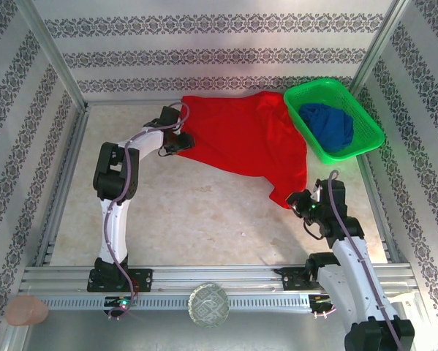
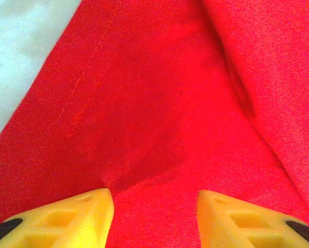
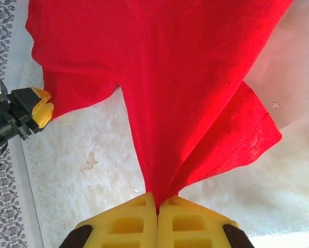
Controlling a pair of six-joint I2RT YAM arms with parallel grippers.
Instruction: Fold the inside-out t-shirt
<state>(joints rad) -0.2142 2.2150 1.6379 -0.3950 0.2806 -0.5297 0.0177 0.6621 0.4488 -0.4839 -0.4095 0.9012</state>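
I need to move my right gripper back over the bare table by the near bar [image 1: 268,238] next and let go of the shirt's corner, because the shirt lies wrinkled at the back of the table.
The inside-out t-shirt [image 1: 248,135] is bright red and lies wrinkled across the back of the table, its far right edge against the basket. My left gripper [image 1: 180,142] sits at the shirt's left edge. Its yellow fingers [image 2: 87,217] are shut on the shirt's near left corner. My right gripper [image 1: 293,200] is shut on the shirt's near right corner. Its yellow tips [image 3: 139,214] pinch a gathered fold, and the shirt [image 3: 169,67] fans out from the right gripper [image 3: 158,200] toward the left gripper [image 3: 38,107].
A green basket [image 1: 365,128] at the back right holds a dark blue garment [image 1: 328,124]. A patterned bowl [image 1: 208,304] and a pinkish object [image 1: 26,310] sit beyond the near rail. Metal rails frame the pale tabletop [image 1: 197,212].
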